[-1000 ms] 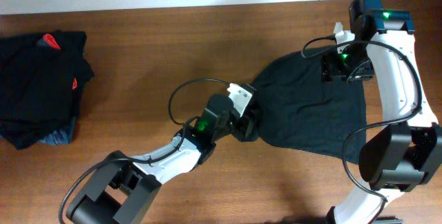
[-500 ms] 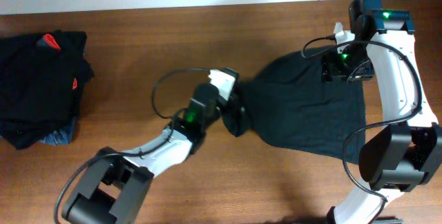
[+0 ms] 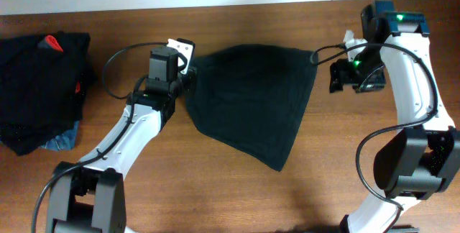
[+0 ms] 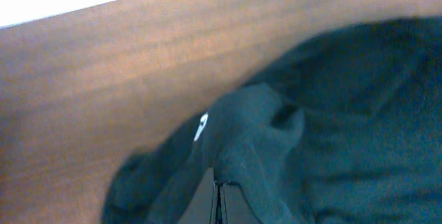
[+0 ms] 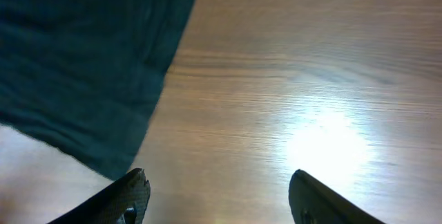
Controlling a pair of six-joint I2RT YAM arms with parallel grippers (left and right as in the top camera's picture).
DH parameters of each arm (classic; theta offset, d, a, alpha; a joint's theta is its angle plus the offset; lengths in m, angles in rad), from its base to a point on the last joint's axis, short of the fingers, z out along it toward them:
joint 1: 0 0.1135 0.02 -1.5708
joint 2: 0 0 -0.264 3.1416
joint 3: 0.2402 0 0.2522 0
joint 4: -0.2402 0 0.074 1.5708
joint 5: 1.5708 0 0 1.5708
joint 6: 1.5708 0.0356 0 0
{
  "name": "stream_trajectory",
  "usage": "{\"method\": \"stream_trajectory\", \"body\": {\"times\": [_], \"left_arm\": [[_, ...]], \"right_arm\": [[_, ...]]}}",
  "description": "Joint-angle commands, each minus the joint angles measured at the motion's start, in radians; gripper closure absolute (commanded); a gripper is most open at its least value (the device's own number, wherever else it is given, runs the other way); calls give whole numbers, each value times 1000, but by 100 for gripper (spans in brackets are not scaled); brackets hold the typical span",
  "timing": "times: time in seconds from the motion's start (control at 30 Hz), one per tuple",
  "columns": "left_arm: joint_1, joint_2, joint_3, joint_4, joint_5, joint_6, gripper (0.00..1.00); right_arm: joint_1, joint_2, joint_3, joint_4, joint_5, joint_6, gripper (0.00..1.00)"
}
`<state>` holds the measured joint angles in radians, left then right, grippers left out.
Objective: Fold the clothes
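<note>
My left gripper has the shirt's pinched edge (image 3: pixel 191 82) (image 4: pixel 219 182) at its fingers, raised above the table. It should stay over that spot next and spread its fingers to free the edge.
A plain black shirt, one of the clothes (image 3: pixel 251 100), lies spread on the wooden table's middle. In the left wrist view the shirt (image 4: pixel 331 113) shows a small white logo (image 4: pixel 201 126) on a bunched fold. My left gripper (image 3: pixel 185 82) is shut on the shirt's left edge, fingers pressed together with fabric (image 4: pixel 219 200). To the right of the shirt's far right corner, my right gripper (image 3: pixel 333 78) stands open and holds nothing. Its wrist view shows the shirt's edge (image 5: pixel 83 58) at upper left and bare wood between the fingertips (image 5: pixel 217 196).
A pile of other black clothes (image 3: pixel 43 82) with red bits and a denim piece lies at the table's left end. The table's back edge (image 3: pixel 215 6) runs along the top against a white wall.
My left gripper shut on the shirt's edge and dragged it left and toward the back. The shirt slid out from under the right gripper, which stayed open and nearly in place.
</note>
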<state>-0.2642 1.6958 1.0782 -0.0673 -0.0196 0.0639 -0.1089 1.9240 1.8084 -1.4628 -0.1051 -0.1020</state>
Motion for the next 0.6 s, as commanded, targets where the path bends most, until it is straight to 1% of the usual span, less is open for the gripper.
{"method": "stream_trajectory", "body": {"times": [0.0, 0.17, 0.27, 0.37, 0.57], "left_arm": [[-2, -23, 11, -35, -4, 21, 100], [-2, -23, 11, -56, -7, 21, 100], [-2, -23, 11, -53, -7, 21, 100], [-2, -23, 11, -54, -7, 21, 100], [-1, -23, 11, -53, -7, 21, 100]], "right_arm": [[12, 3, -124, 2, -115, -42, 30], [104, 3, -357, 79, -183, -50, 31], [211, 3, -467, 153, -179, -46, 31], [329, 3, -522, 220, -130, -12, 31], [523, 3, -572, 286, -2, -11, 28]]}}
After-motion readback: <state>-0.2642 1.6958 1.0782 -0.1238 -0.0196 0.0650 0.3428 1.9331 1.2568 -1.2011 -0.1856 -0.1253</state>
